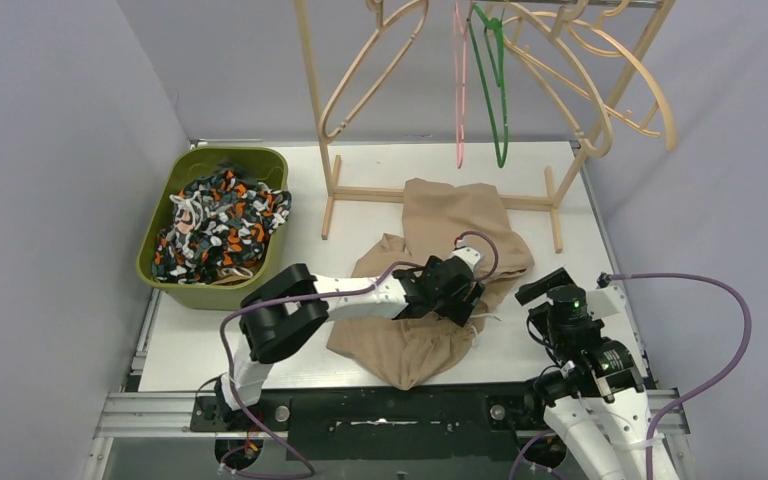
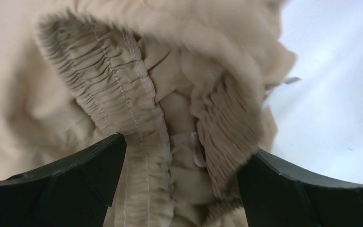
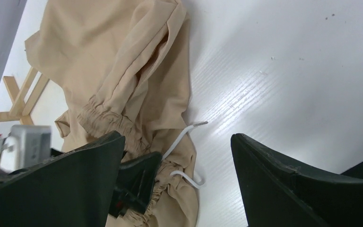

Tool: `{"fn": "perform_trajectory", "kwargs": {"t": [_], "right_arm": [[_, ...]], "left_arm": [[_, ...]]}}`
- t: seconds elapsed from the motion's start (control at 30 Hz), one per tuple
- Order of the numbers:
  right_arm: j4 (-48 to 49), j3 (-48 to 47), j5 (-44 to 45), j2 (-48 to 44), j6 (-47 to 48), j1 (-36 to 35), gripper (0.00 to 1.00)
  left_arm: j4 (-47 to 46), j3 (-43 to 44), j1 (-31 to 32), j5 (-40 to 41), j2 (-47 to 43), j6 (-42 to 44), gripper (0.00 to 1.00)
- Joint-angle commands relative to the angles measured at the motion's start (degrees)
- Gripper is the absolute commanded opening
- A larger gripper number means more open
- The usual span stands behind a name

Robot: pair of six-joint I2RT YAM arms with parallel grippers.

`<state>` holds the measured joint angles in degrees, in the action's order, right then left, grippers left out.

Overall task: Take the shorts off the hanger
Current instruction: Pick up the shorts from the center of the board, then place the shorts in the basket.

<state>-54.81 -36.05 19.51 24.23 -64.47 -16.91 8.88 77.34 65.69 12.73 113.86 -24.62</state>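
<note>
My left gripper closes low in the bunched shorts on the gathered waistband next, since the waistband already lies between both fingers.
The beige shorts [image 1: 460,225] lie crumpled on the white table [image 1: 260,340], off any hanger. My left gripper [image 1: 468,310] reaches over them. In the left wrist view its jaws [image 2: 183,146] stand open, straddling the bunched gathered waistband [image 2: 123,85], with cloth touching both fingers. My right gripper [image 1: 542,298] is open and empty just right of the shorts. Its view [image 3: 177,139] shows the shorts [image 3: 123,61], their white drawstring [image 3: 184,137] and a left finger [image 3: 137,179] on the waistband. The camouflage shorts [image 1: 222,215] lie in a bin. The other pairs are out of view.
An olive-green bin [image 1: 175,170] stands at the back left. A wooden rack [image 1: 440,195] at the back carries bare wooden hangers [image 1: 380,65], a pink hanger [image 1: 459,100] and a green hanger [image 1: 498,90]. Grey walls close in on both sides.
</note>
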Motion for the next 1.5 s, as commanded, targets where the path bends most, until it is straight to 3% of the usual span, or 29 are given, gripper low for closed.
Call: {"fn": "perform_trajectory", "kwargs": {"t": [0.0, 0.07, 0.17, 0.2, 0.33, 0.43, 0.67, 0.77, 1.03, 1.17, 1.3, 1.47], "right_arm": [[0.74, 1.36, -0.14, -0.08, -1.39, 0.14, 0.86], [0.87, 1.42, -0.57, -0.17, -0.91, 0.19, 0.86], [1.17, 1.63, -1.07, -0.49, -0.56, 0.07, 0.86], [1.38, 1.87, -1.06, -0.62, -0.55, 0.04, 0.86], [1.81, 2.26, -1.12, -0.72, -0.36, 0.05, 0.85], [1.70, 2.19, -1.29, -0.82, -0.23, 0.03, 0.85], [1.89, 2.82, -1.69, -1.70, -0.39, -0.09, 0.85], [2.15, 2.83, -1.77, -1.60, -0.18, -0.05, 0.85], [2.95, 3.27, -2.82, -0.90, -0.21, -0.13, 0.85], [2.94, 3.16, -3.38, -1.00, -0.42, -0.14, 0.85], [3.42, 3.67, -3.37, -0.95, -0.37, -0.14, 0.84], [4.14, 3.84, -3.92, 0.25, -0.32, -0.14, 0.84]], "left_arm": [[6.72, 6.36, 0.44, 5.59, 7.73, -1.88, 0.83], [10.38, 5.21, 1.01, 12.88, 9.82, -6.60, 0.83], [9.56, 1.00, 0.77, 13.64, 9.64, -9.98, 0.83], [8.24, -0.38, 0.59, 12.63, 9.28, -9.89, 0.76], [4.17, -5.05, -0.11, 7.12, 8.35, -9.69, 0.30], [3.10, -8.08, 0.06, 7.64, 5.52, -10.77, 0.00], [0.38, -22.09, 2.00, 26.39, -19.81, -16.18, 0.00], [6.65, -23.06, 1.21, 33.23, -29.99, -16.80, 0.00], [20.58, -20.12, -4.69, 40.60, -51.38, -12.44, 0.00], [31.35, -14.50, -11.59, 48.25, -55.78, -10.26, 0.00], [30.52, -10.32, -17.81, 47.79, -58.99, -1.96, 0.00], [29.46, -3.58, -20.66, 52.04, -59.59, 6.25, 0.00]]}}
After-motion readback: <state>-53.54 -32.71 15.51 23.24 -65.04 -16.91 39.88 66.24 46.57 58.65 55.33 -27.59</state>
